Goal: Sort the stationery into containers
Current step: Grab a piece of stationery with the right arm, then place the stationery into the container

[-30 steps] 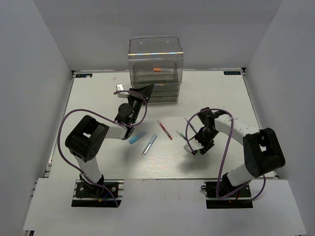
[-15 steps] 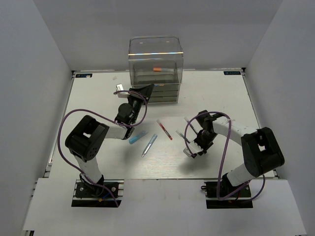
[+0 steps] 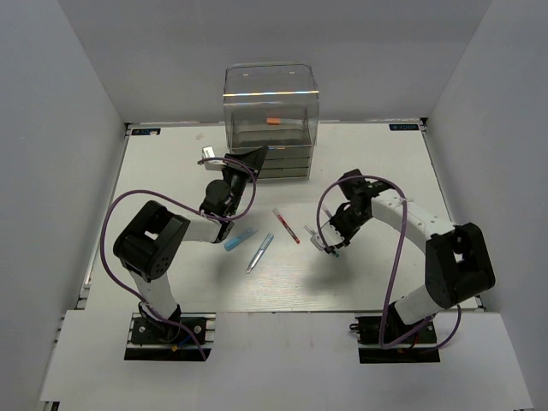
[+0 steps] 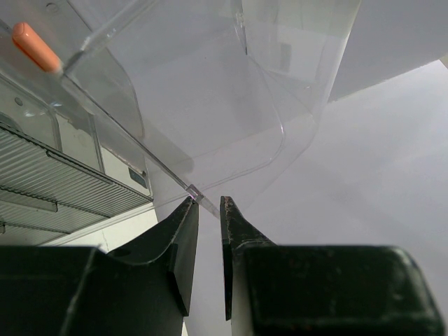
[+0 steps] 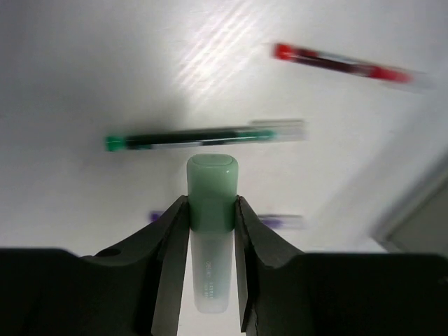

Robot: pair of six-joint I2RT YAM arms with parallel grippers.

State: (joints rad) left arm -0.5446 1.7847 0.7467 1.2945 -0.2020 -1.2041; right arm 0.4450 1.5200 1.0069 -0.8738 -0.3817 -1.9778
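My right gripper moves up and outward to the tray's open front next and releases the mint-green marker inside, because the clear top tray (image 3: 284,135) already holds an orange marker.
The clear drawer unit (image 3: 271,103) stands at the back with an orange marker (image 3: 274,121) inside; that marker also shows in the left wrist view (image 4: 35,47). My left gripper (image 3: 249,159) (image 4: 208,203) is pinched on the lip of a pulled-out clear tray (image 4: 210,105). My right gripper (image 3: 329,241) (image 5: 211,200) is shut on a mint-green marker (image 5: 211,185) and holds it above the table. Below it lie a dark pen with a green end (image 5: 203,138), a red pen (image 5: 343,64) (image 3: 286,225) and a partly hidden purple pen (image 5: 276,222).
A short blue marker (image 3: 241,239) and a silvery-blue pen (image 3: 259,253) lie mid-table, right of the left arm. The white table (image 3: 385,163) is walled on three sides. The unit's lower grey trays (image 4: 56,182) are shut.
My right gripper has moved up-left across the table with the mint-green marker in it. The left arm has not moved.
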